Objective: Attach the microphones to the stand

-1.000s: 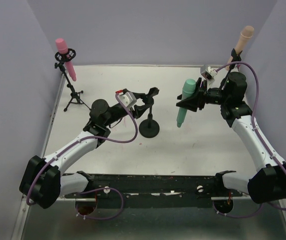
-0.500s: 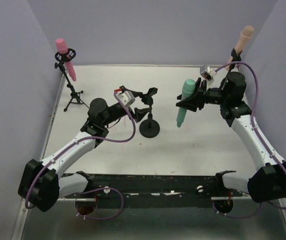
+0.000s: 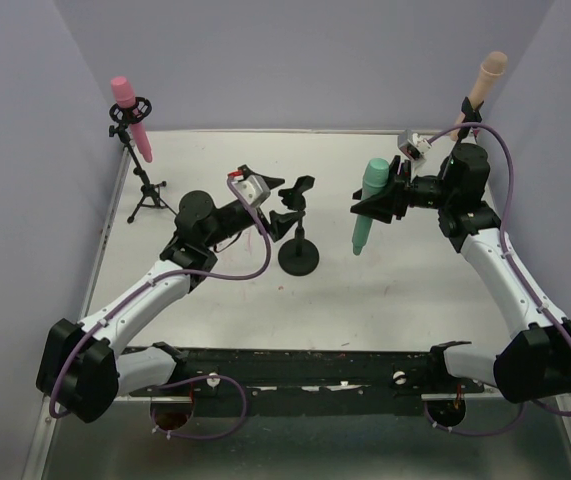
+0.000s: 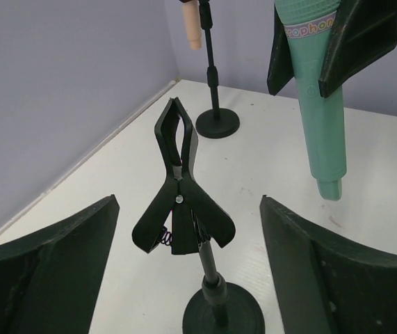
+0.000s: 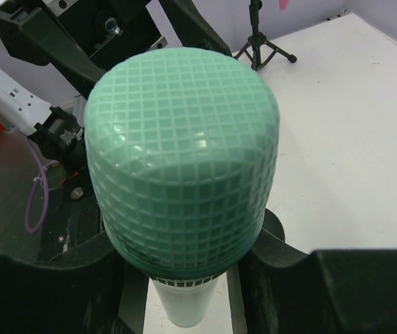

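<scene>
The spring clip [image 3: 295, 192] is empty. I need to move my right gripper left in the top view, tilting the teal-green microphone into the spring clip to release it.
The teal-green microphone [image 3: 367, 208] hangs upright, head up, in my right gripper [image 3: 383, 198], which is shut on its upper body; its gridded head fills the right wrist view [image 5: 181, 160]. The empty stand [image 3: 298, 256] has a round black base and a spring clip [image 3: 295, 192] on top. My left gripper [image 3: 265, 204] is open and empty, just left of the clip. In the left wrist view the clip [image 4: 181, 209] stands between and ahead of the open fingers [image 4: 52, 264], with the teal microphone [image 4: 321, 118] to its right. The pink microphone [image 3: 130, 116] and the peach-beige microphone [image 3: 485, 80] sit in their stands.
The pink microphone's tripod stand [image 3: 148, 200] is at the back left, and shows in the right wrist view [image 5: 264, 43]. The peach microphone's round-base stand [image 4: 217, 125] is at the back right corner. Purple walls close in the white table [image 3: 365, 290] on three sides.
My left gripper has opened wider at the clip. The right gripper with the teal microphone has hardly moved.
</scene>
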`<state>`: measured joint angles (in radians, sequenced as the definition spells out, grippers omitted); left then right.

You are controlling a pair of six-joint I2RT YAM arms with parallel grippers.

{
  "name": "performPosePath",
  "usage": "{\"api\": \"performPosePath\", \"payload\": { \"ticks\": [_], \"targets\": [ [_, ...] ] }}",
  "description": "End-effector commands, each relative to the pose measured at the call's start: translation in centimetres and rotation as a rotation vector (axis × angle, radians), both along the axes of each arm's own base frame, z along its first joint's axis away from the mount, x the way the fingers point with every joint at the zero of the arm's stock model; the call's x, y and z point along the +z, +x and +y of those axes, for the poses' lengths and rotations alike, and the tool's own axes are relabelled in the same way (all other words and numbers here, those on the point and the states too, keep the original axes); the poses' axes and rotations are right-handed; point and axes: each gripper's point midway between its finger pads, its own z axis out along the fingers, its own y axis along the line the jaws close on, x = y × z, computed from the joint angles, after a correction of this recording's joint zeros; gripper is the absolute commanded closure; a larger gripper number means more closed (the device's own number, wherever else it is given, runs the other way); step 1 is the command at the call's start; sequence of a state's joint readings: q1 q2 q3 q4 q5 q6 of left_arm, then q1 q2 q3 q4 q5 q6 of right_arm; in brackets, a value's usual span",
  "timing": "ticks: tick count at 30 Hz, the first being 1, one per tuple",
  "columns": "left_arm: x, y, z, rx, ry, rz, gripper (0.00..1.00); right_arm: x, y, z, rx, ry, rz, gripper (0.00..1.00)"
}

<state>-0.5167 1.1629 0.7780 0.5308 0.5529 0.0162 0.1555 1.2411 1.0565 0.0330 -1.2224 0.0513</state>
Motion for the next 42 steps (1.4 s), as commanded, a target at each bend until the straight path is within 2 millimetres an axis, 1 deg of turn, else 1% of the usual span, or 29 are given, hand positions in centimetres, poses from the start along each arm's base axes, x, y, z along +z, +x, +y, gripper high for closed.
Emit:
{"api": "performPosePath", "payload": {
  "ticks": [1, 2, 3, 6, 10, 14, 17, 20, 21, 24, 26, 28, 29, 30, 33, 35, 39, 42],
  "targets": [
    [0.5, 0.6, 0.0, 0.004, 0.011, -0.012, 0.21, -0.2, -0.4, 0.1, 0.034, 0.002, -0.004, 0.78],
    [0.4, 0.6, -0.1, -0.002, 0.016, -0.007, 0.26, -0.2, -0.4, 0.1, 0.035, 0.001, -0.006, 0.78],
    [0.2, 0.5, -0.2, -0.008, 0.024, 0.000, 0.28, -0.2, -0.4, 0.1, 0.035, 0.001, -0.006, 0.78],
    [-0.3, 0.3, -0.2, -0.015, 0.032, 0.010, 0.30, -0.2, -0.5, 0.1, 0.035, 0.002, -0.007, 0.78],
    [-0.4, 0.2, -0.1, -0.017, 0.037, 0.018, 0.21, -0.2, -0.4, 0.1, 0.035, 0.002, -0.006, 0.78],
    [0.0, 0.3, 0.0, -0.007, 0.025, 0.021, 0.06, -0.2, -0.5, 0.1, 0.038, 0.002, -0.004, 0.78],
    [0.1, 0.5, -0.1, -0.006, 0.019, 0.031, 0.05, -0.3, -0.5, 0.2, 0.040, 0.003, -0.001, 0.78],
    [0.2, 0.7, -0.1, 0.001, 0.014, 0.038, 0.08, -0.3, -0.5, 0.2, 0.041, 0.002, 0.001, 0.78],
    [0.2, 0.8, -0.1, 0.004, 0.013, 0.037, 0.10, -0.3, -0.5, 0.2, 0.041, 0.003, 0.002, 0.78],
    [0.1, 0.9, -0.1, 0.007, 0.019, 0.045, 0.25, -0.3, -0.5, 0.2, 0.040, 0.002, 0.001, 0.78],
    [0.1, 1.0, -0.2, 0.006, 0.023, 0.048, 0.43, -0.3, -0.5, 0.2, 0.041, 0.002, 0.002, 0.78],
    [0.1, 0.8, -0.2, -0.001, 0.027, 0.050, 0.63, -0.3, -0.4, 0.2, 0.043, 0.003, 0.002, 0.77],
    [0.0, 0.7, -0.2, -0.007, 0.031, 0.052, 0.68, -0.3, -0.5, 0.2, 0.044, 0.002, 0.004, 0.78],
    [0.1, 0.5, -0.1, -0.013, 0.034, 0.049, 0.72, -0.3, -0.5, 0.2, 0.045, 0.000, 0.004, 0.78],
    [-0.2, 0.1, 0.0, -0.027, 0.045, 0.051, 0.78, -0.3, -0.4, 0.1, 0.043, -0.015, -0.013, 0.78],
    [-0.4, 0.0, 0.1, -0.035, 0.049, 0.058, 0.83, -0.2, -0.1, 0.0, 0.033, -0.031, -0.020, 0.78],
    [-0.5, -0.3, 0.4, -0.063, 0.054, 0.075, 0.87, 0.7, 1.1, 0.1, 0.034, -0.078, -0.023, 0.78],
    [-0.6, -0.7, 0.3, -0.102, 0.066, 0.090, 0.89, 1.1, 2.4, 1.2, 0.040, -0.158, -0.061, 0.78]
  ]
}}
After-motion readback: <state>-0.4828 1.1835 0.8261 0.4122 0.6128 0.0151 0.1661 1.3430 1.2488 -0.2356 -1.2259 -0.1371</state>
